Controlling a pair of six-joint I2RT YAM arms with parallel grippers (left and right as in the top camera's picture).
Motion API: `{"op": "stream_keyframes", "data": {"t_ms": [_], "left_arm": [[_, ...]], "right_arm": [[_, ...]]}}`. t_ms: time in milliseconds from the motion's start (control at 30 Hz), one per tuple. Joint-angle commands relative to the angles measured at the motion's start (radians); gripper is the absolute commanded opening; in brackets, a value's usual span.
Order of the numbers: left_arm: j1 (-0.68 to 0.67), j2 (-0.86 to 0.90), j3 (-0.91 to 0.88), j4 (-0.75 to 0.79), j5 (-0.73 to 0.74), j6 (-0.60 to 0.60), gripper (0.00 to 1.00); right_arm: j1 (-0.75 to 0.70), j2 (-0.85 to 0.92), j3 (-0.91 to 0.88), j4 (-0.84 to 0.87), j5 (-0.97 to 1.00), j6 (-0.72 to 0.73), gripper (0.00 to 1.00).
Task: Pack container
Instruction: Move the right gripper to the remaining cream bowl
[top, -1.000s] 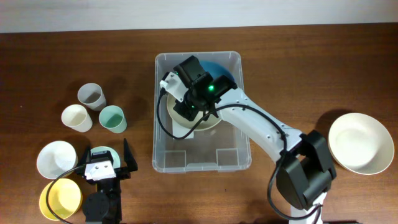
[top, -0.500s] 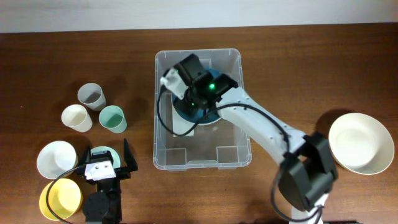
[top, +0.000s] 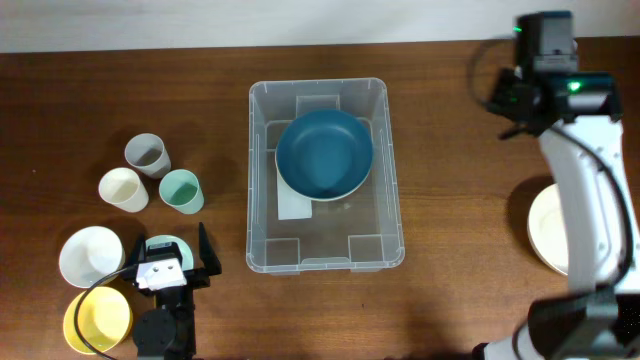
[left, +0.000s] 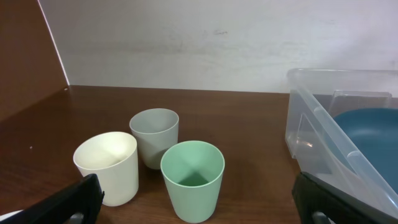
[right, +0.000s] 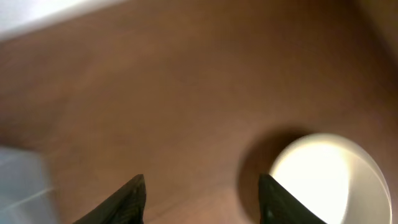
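The bare table has room for a finger, so my right gripper will go down and back onto the cream bowl's rim on the container side (top: 532, 224) (right: 278, 163) next.
The clear container (top: 262, 240) stands mid-table with a blue bowl (top: 324, 153) resting inside, a pale edge showing along the bowl's near side. In the left wrist view, the container's wall (left: 311, 118) and the bowl (left: 373, 124) are at the right. My right gripper (top: 540, 70) hovers over bare table at the back right, away from the container. In its own view, the right gripper (right: 202, 199) is open with nothing between the fingers. My left gripper (top: 165, 275) sits low at the front left. It is wide open (left: 199, 211) and faces three cups.
Grey cup (top: 147, 154), cream cup (top: 123, 189) and green cup (top: 181, 190) stand left of the container. A white bowl (top: 91, 256) and a yellow bowl (top: 97, 320) lie at the front left. A cream bowl (top: 545, 225) at the right is partly hidden by the right arm.
My right gripper opened, left the blue bowl in the container and swung out to the back right. The left arm has not moved.
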Motion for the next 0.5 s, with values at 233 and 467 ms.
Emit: {"op": "stream_keyframes", "data": {"t_ms": [233,467], "left_arm": [[0.004,-0.008,-0.008,0.002,-0.004,-0.007,0.99],[0.004,-0.008,-0.008,0.002,-0.004,-0.007,0.99]], "right_arm": [[-0.294,0.217,-0.199,0.050,-0.073,0.189,0.57],[-0.303,0.279,-0.357,0.209,-0.075,0.193,0.57]]}}
